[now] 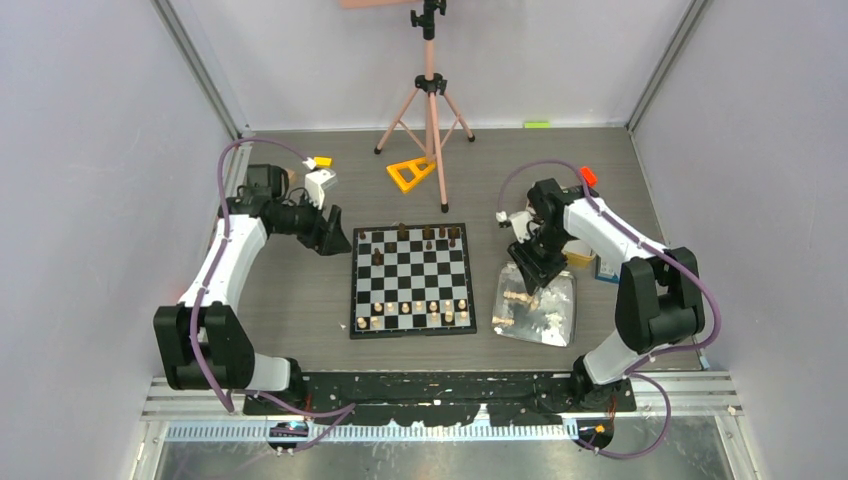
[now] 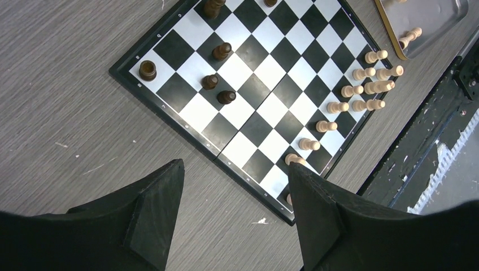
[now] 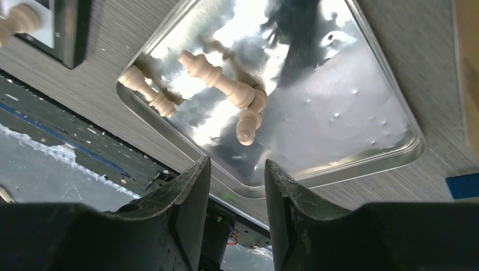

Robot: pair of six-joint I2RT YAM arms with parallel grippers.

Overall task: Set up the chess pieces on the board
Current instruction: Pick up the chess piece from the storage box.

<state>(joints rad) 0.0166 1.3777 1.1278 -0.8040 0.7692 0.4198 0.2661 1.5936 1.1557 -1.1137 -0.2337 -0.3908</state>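
Note:
The loose end of the light piece [image 1: 534, 303] [image 3: 246, 133] butted against another juts clear of its neighbor, so next my right gripper will lower toward the tray, fingers straddling that end of the light piece.
The board [image 1: 412, 275] lies mid-table, with dark brown chess pieces [image 1: 427, 234] on its far rows and light tan ones [image 1: 415, 312] on its near rows. In the left wrist view the board [image 2: 271, 84] shows the dark pieces [image 2: 220, 73] and light pieces [image 2: 361, 90]. My left gripper [image 1: 335, 235] hovers off the board's far left corner, open [image 2: 236, 169] and empty. My right gripper [image 1: 530, 275] hangs over the silver tray [image 1: 562, 300], open [image 3: 237, 164] with nothing between its fingers. Three light pieces [image 3: 220, 79] lie on their sides in the tray [image 3: 339, 113].
A pink tripod [image 1: 430, 100] and a yellow block [image 1: 410, 172] stand behind the board. A box sits behind the tray [image 1: 580, 258], and a blue item [image 1: 605, 268] off the tray's far right corner. The black mounting rail [image 1: 440, 390] runs along the near edge.

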